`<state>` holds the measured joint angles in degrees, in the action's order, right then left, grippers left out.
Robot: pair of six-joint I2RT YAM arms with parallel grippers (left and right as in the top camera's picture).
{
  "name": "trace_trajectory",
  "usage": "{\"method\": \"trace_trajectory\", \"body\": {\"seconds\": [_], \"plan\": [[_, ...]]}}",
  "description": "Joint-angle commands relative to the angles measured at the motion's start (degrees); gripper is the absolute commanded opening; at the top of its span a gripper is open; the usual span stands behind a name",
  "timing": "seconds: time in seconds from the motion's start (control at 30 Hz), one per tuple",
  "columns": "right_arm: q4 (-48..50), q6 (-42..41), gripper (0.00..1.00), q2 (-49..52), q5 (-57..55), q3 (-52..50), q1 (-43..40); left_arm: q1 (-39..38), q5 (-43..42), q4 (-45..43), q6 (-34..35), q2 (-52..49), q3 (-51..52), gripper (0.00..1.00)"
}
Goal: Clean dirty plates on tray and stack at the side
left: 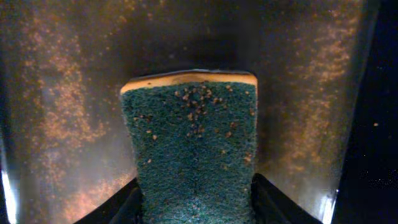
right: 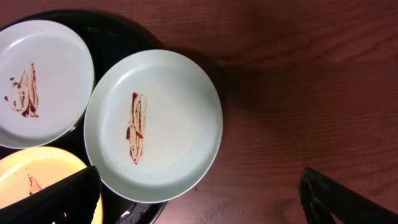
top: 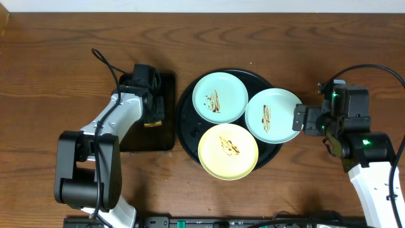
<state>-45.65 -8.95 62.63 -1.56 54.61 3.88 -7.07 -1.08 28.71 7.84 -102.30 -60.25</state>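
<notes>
The outer rim of the overhanging mint plate sticks out past the tray over bare wood, so my right gripper should next narrow its fingers and lower astride it.
Three plates lie on the round black tray (top: 185,126), each with a brown smear: a mint one (top: 219,96) at the back, a mint one (top: 272,114) on the right overhanging the rim, and a yellow one (top: 228,151) in front. My left gripper (top: 154,117) is down on the rectangular tray, its fingers (left: 124,208) pressed against both sides of the green-yellow sponge (left: 193,143). My right gripper (top: 302,119) hovers open at the right mint plate's (right: 168,124) outer edge, one finger (right: 68,199) over the tray, the other (right: 342,202) over bare wood.
The small rectangular black tray (top: 158,136) lies left of the round tray, speckled with crumbs (left: 62,106). Brown wooden table (top: 285,190) surrounds both. Cables run behind each arm.
</notes>
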Motion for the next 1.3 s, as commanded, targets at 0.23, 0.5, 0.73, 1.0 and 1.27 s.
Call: {"method": "trace_trajectory", "body": {"seconds": [0.23, 0.5, 0.73, 1.0, 1.27], "plan": [[-0.3, -0.4, 0.99, 0.0, -0.8, 1.1, 0.2, 0.0, 0.3, 0.5, 0.4, -0.2, 0.1, 0.24], [-0.2, -2.7, 0.99, 0.1, -7.0, 1.1, 0.2, 0.0, 0.3, 1.2, 0.4, 0.7, 0.1, 0.07], [2.3, 0.1, 0.99, 3.1, -3.4, 1.1, -3.3, 0.0, 0.3, 2.8, 1.6, 7.6, -0.2, 0.07], [4.1, 3.3, 0.65, 15.3, 9.9, 1.1, -8.3, 0.0, 0.3, 5.9, 2.8, 14.3, -0.2, 0.07], [6.1, 3.2, 0.53, 23.9, 12.6, 1.1, -8.9, 0.0, 0.3, 6.4, 3.4, 14.3, -0.2, 0.08]]}}
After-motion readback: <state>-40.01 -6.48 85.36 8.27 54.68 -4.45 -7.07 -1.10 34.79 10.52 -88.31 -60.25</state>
